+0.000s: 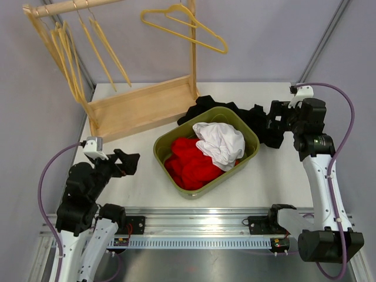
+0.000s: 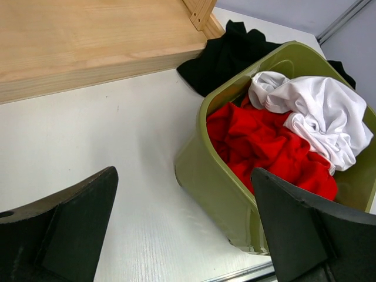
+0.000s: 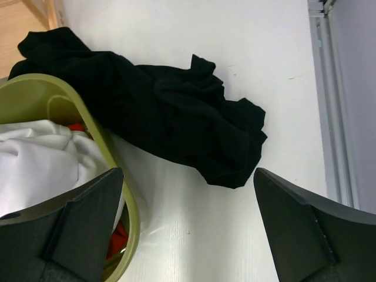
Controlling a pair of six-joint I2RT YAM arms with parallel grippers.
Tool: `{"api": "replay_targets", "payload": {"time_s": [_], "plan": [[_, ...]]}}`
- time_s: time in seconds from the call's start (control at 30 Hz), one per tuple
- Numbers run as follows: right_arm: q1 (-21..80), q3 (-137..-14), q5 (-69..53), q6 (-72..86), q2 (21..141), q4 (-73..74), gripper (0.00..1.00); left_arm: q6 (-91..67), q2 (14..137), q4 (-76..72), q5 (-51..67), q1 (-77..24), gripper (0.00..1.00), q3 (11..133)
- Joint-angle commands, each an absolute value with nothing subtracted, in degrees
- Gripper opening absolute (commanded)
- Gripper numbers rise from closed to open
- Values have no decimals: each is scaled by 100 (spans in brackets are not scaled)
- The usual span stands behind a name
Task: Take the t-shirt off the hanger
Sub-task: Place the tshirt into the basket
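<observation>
My right gripper will move down next onto the crumpled end of the black t-shirt (image 3: 233, 148) farthest from the rack, because that end of the t-shirt is clear of the bin.
A black t-shirt (image 1: 202, 108) lies crumpled on the white table behind the green bin (image 1: 160, 144); it also shows in the right wrist view (image 3: 176, 117) and the left wrist view (image 2: 226, 56). A bare yellow hanger (image 1: 185, 26) hangs at the top of the wooden rack's right post. My right gripper (image 1: 279, 117) hovers open just right of the black t-shirt, with nothing between its fingers (image 3: 188, 170). My left gripper (image 1: 132, 163) stands open left of the bin, also holding nothing (image 2: 182, 173).
The green bin holds a red garment (image 1: 188, 163) and a white one (image 1: 221, 144). A wooden rack with a tray base (image 1: 141, 107) stands at the back left, with several yellow hangers (image 1: 67, 53) on its rail. Grey walls enclose the table.
</observation>
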State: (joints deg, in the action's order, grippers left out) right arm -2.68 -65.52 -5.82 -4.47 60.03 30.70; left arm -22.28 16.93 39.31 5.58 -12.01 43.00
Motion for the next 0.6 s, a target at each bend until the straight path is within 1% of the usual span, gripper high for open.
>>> {"api": "replay_targets", "payload": {"time_s": [0.0, 0.17, 0.23, 0.27, 0.3, 0.37, 0.47, 0.5, 0.57], "plan": [[-272, -6355, -26, -290, 5748, 2619, 100, -2267, 1608, 3648, 624, -1222, 99, 4201], [-272, -6100, 193, -360, 5643, 2601, 99, -2241, 1521, 3542, 659, -1222, 99, 4061], [-272, -6012, 307, -623, 5642, 2532, 99, -2241, 1512, 3481, 720, -1222, 99, 3991], [-272, -5986, 142, -798, 5686, 2653, 99, -2250, 1512, 3454, 747, -1222, 99, 3947], [-272, -6003, 28, -1261, 5843, 2759, 100, -2250, 1520, 3428, 764, -1222, 99, 3920], [-272, -6082, -316, -1458, 6116, 2856, 99, -2267, 1529, 3419, 835, -1213, 99, 3885], [-307, -6468, -527, -1687, 6994, 2953, 100, -2276, 1521, 3401, 870, -1222, 99, 3876], [-360, -6582, -597, -1775, 7475, 2953, 99, -2285, 1503, 3393, 870, -1213, 99, 3876], [-439, -6958, -930, -1924, 7926, 2944, 99, -2285, 1503, 3375, 888, -1222, 99, 3876]]}}
